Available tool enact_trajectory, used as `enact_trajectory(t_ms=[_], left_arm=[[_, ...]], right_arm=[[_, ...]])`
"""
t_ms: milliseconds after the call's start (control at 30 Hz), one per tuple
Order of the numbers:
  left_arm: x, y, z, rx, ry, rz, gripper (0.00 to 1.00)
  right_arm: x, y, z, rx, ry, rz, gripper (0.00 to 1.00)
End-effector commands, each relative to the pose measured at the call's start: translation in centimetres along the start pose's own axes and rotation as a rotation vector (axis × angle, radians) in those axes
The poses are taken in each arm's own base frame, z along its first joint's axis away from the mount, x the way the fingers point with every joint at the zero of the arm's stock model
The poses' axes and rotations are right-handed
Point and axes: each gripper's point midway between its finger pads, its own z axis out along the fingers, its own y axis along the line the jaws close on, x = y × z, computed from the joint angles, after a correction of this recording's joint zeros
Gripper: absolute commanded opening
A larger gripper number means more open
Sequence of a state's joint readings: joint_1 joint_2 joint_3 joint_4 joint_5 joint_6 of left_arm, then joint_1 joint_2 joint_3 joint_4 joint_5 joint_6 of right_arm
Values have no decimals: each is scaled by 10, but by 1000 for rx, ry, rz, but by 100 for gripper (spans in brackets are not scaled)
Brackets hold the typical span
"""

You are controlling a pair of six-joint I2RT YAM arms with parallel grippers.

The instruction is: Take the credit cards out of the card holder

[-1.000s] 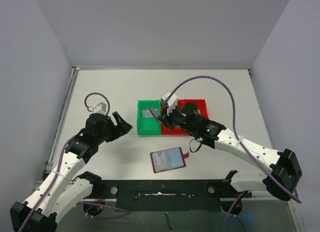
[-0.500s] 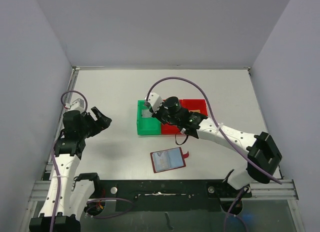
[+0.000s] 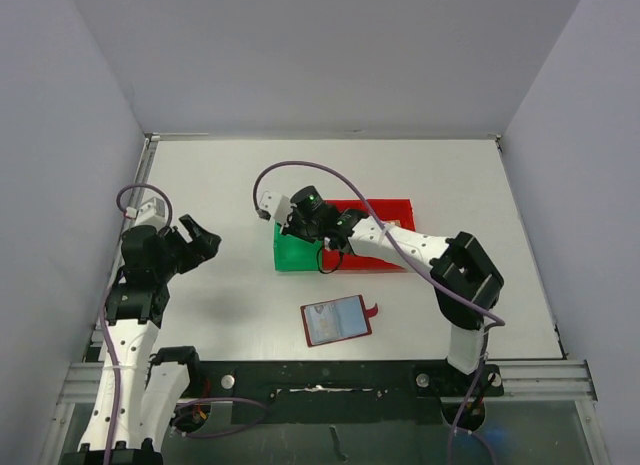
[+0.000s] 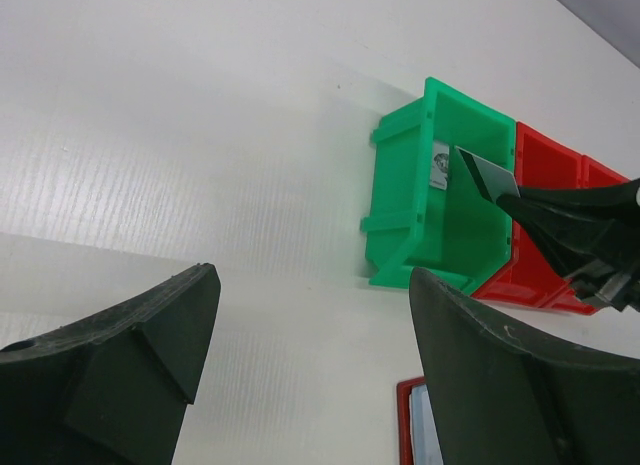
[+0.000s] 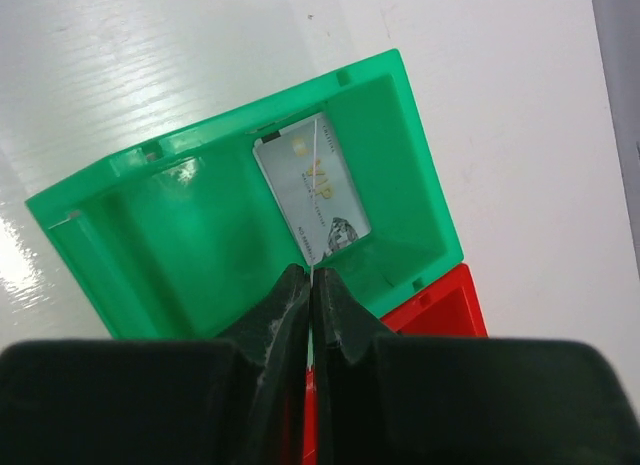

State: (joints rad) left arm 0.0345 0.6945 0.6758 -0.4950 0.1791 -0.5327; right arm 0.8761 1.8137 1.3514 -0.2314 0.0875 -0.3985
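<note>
The right gripper lowers inside the green bin (image 3: 298, 247) next, over the silver-grey card lying there, and opens, since the credit card hangs high above the bin.
The card holder (image 3: 336, 320) lies open on the table, dark red with pale blue-grey pockets, its tab (image 3: 373, 309) on the right; one corner of the card holder (image 4: 408, 425) shows in the left wrist view. My right gripper (image 3: 292, 223) hangs over the green bin (image 3: 298, 247), shut on a thin dark credit card (image 4: 484, 174), which the right wrist view shows edge-on (image 5: 313, 185). A silver-grey credit card (image 5: 312, 190) lies flat inside that bin. My left gripper (image 3: 195, 241) is open and empty at the far left, well away from the holder.
Red bins (image 3: 385, 257) adjoin the green bin (image 5: 200, 235) on its right. The right arm (image 3: 400, 247) stretches across the red bins. The table's left edge rail (image 3: 128, 225) runs close beside the left arm.
My right gripper has carried the dark card leftwards, further over the green bin. The left arm has drawn back to the left, its gripper still open.
</note>
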Motion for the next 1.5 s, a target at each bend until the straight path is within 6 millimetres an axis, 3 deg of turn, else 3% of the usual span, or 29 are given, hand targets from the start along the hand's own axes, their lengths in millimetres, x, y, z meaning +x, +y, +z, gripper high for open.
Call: enact_trajectory(t_ms=[0,233,533,1033,1367,1467], left_arm=[[-19,-6,-4,23,-85,37,77],[-22,-7,-9,28,-110,39,77],[-24,-9,-11,36,-121,40,77],[-25,-9,-14,38,-136,41,77],[-23,-9,-11,40,-122,41,77],[-22,-9,-9,42,-114,41,77]], right_arm=[[-24,-35,3,100,-19,-89,0],[-9,-49,21,98,26,-151,0],[2,-37,43,3,71,-242,1],[21,-41,72,27,143,-332,6],[32,-33,79,-33,149,-295,26],[32,-32,79,-43,146,-289,27]])
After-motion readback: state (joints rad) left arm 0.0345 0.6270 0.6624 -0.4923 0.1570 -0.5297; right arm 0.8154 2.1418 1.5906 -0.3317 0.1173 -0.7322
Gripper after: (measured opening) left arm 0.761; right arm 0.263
